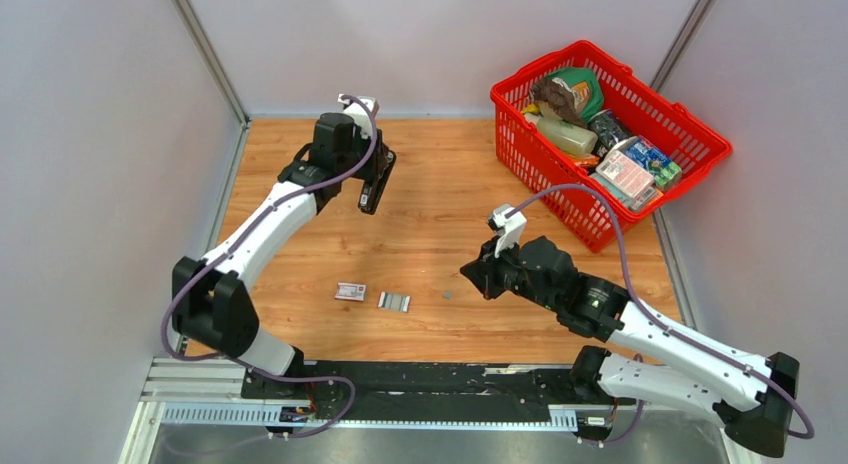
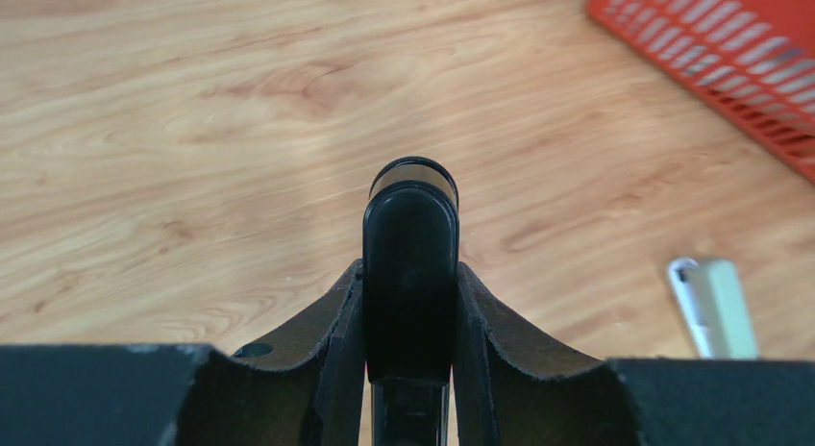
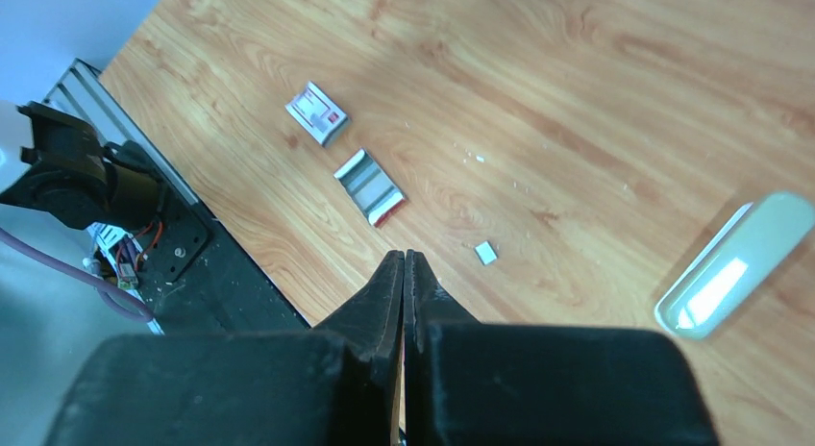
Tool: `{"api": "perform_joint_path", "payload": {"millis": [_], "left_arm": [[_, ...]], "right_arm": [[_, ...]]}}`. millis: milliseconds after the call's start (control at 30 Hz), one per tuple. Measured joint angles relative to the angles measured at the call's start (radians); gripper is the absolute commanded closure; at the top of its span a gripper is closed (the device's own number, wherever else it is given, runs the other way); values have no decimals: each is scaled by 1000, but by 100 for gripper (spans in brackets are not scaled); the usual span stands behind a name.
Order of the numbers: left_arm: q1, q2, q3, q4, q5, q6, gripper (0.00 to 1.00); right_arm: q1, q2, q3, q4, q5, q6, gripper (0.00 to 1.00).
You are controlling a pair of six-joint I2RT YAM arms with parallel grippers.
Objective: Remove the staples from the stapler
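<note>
The wood below the raised stapler is bare. My left gripper needs to move down next with a slight turn until the stapler rests there, and then open.
My left gripper [image 1: 378, 176] is raised over the far left of the table and shut on the black stapler [image 1: 372, 196]. In the left wrist view the stapler [image 2: 410, 225] stands between my fingers [image 2: 332, 311], its rounded end pointing away with a silvery band at the tip. A tiny silvery staple bit [image 3: 485, 253] lies on the wood just ahead of my right gripper [image 3: 404, 257], which is shut and empty. The bit also shows in the top view [image 1: 447, 295], left of my right gripper [image 1: 468, 273].
A small white-and-red box [image 1: 350, 291] and a flat grey ribbed piece [image 1: 393, 301] lie near the front edge. A pale grey-silver bar [image 3: 740, 263] lies to the right. A red basket [image 1: 520, 134] of groceries stands at the back right.
</note>
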Motion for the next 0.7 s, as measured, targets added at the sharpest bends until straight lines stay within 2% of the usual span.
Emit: {"api": "perform_joint_path", "payload": {"millis": [333,633,700], "left_arm": [[112,325,98,8,-66,-40,100],[174,506,150,31,-150,-45,100],[178,533,160,32,-164,-44,91]], "right_arm": [[0,76,-53,73,-19,98,98],[1,76,-67,111,-42,109,95],[1,76,-76,119,-45,109,94]]}}
